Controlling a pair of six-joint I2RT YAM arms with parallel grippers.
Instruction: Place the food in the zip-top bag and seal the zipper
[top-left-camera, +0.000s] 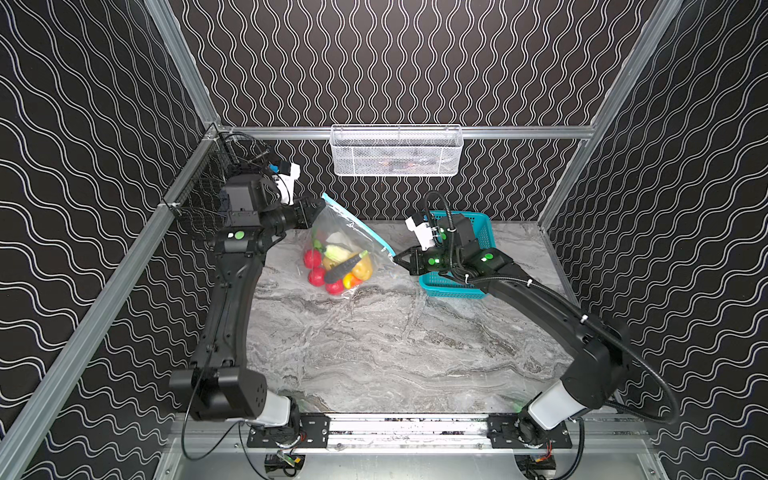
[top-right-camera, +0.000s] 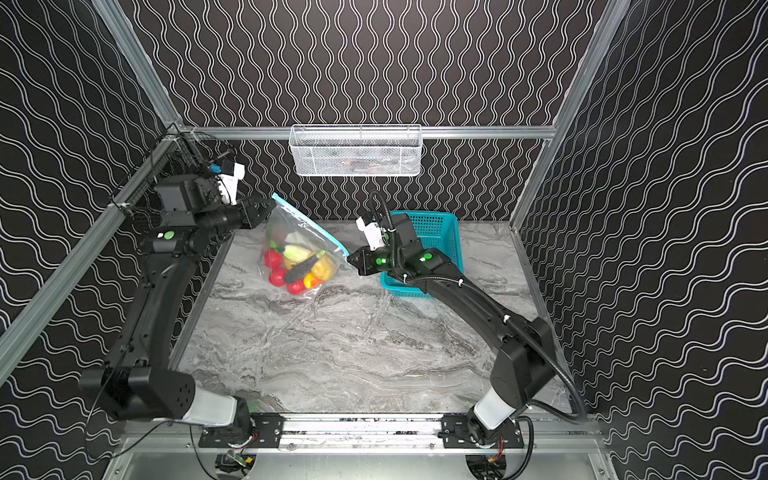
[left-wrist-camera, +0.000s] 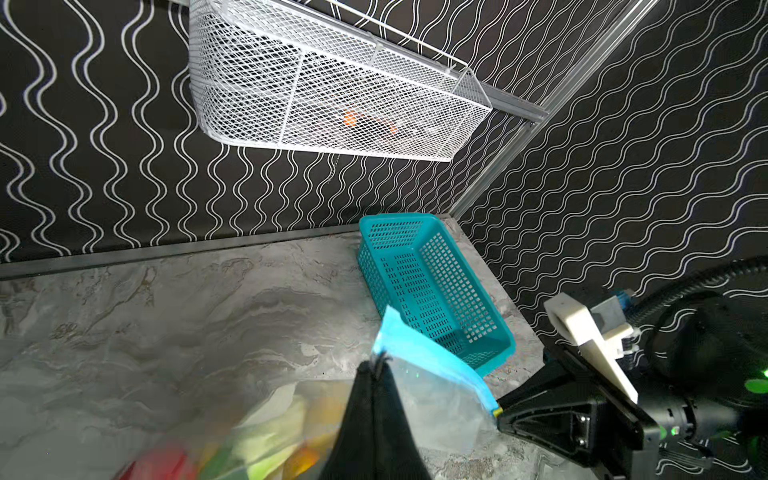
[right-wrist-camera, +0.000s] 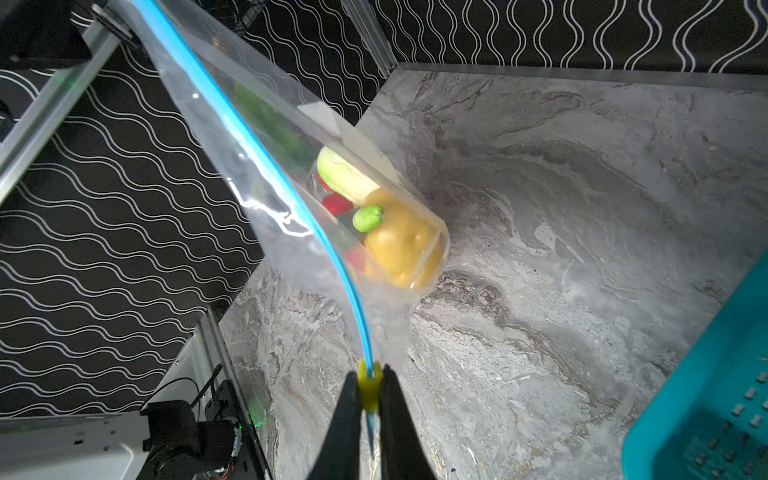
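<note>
The slider is at the zipper's end, so my left gripper should next set the bag's corner down on bare marble (top-left-camera: 384, 289) (left-wrist-camera: 328, 345) beside the teal basket and let go.
The clear zip-top bag (top-left-camera: 353, 245) hangs stretched above the table between both grippers, its food (top-left-camera: 338, 268) sagging to the bottom: red tomatoes, a yellow-brown potato, a white-green radish and a dark eggplant. The blue zipper (top-left-camera: 360, 226) runs taut along the top edge. My left gripper (top-left-camera: 321, 205) is shut on the bag's upper corner, its fingers (left-wrist-camera: 376, 399) pinching the plastic below the blue strip (left-wrist-camera: 428, 357). My right gripper (right-wrist-camera: 369, 376) is shut on the yellow slider tab (right-wrist-camera: 368, 386) at the zipper's (right-wrist-camera: 266, 174) lower end, seen in my right wrist view.
A teal plastic basket (top-left-camera: 482, 232) stands on the marble table (top-left-camera: 395, 345) under the right arm. A white wire basket (top-left-camera: 397, 151) hangs on the back wall. A black mesh holder (top-left-camera: 203, 195) sits at the left rail behind the left arm.
</note>
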